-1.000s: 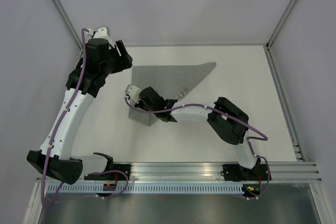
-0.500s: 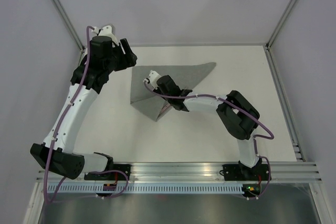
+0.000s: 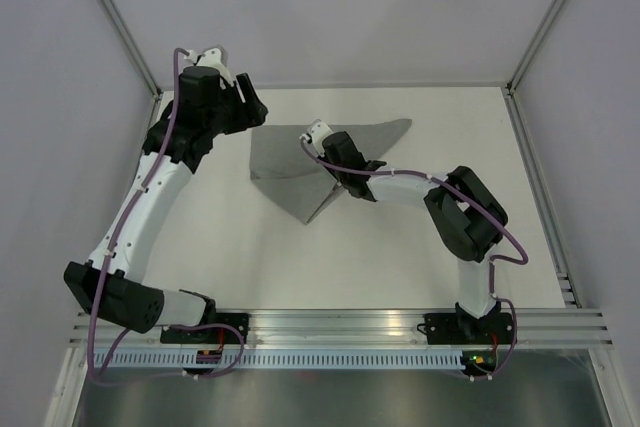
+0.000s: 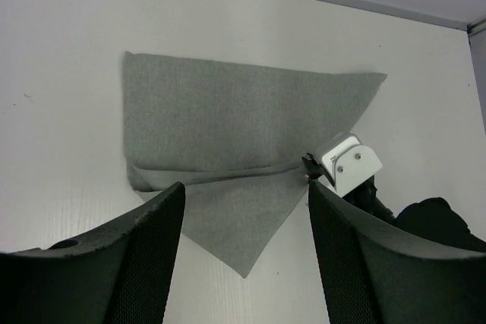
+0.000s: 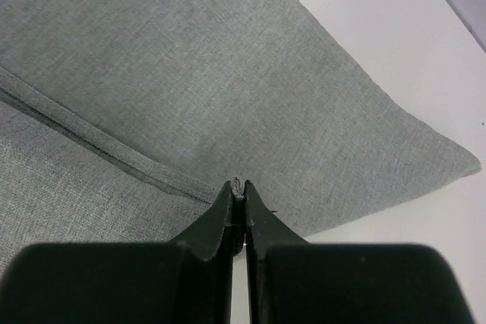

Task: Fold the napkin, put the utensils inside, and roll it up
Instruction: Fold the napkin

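The robot's right gripper will next move toward the napkin's far pointed corner, to the gripper's right in the top view, and let go of the napkin's edge, as the napkin's seam gapes.
The grey napkin (image 3: pixel 285 162) lies folded at the far middle of the table, with a fold seam across it in the left wrist view (image 4: pixel 228 119). My right gripper (image 3: pixel 330 152) is shut on a napkin edge, pinching fabric between its tips (image 5: pixel 239 187) at the end of that seam. It also shows in the left wrist view (image 4: pixel 307 176). The napkin's pointed corner lies to its right (image 5: pixel 456 161). My left gripper (image 3: pixel 250 107) hovers open and empty beside the napkin's far left corner, its jaws wide apart (image 4: pixel 244 191). No utensils are in view.
The white table (image 3: pixel 420 247) is bounded by walls at the back and sides, with frame posts at the far corners (image 3: pixel 515 82). A metal rail (image 3: pixel 350 322) runs along the near edge by the arm bases.
My right gripper has carried the napkin edge from the near left up toward the far right, folding fabric over. My left arm has shifted slightly farther and to the right.
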Tool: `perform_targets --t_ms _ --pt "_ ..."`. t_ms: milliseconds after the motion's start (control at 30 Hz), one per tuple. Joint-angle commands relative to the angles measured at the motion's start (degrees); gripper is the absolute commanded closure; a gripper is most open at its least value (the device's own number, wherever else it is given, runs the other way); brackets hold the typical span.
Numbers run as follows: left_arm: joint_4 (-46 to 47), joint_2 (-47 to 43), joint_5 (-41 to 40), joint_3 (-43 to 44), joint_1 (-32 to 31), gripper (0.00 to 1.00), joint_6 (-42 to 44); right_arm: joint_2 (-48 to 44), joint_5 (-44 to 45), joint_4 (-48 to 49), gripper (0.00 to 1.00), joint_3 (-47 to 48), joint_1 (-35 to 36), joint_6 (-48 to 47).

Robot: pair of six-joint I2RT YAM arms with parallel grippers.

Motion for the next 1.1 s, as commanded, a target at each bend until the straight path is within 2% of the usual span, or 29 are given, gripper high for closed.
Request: perform_targets --t_ms 0,1067 --pt "2.1 1.0 2.1 2.0 0.1 0.29 1.1 -3.1 1.5 -0.4 1.0 -0.8 -1.0 0.9" --pt "5.3 4.1 4.9 -0.9 0.1 0.3 0.4 -1.3 0.8 -1.0 1.0 -1.9 -5.6 1.6"
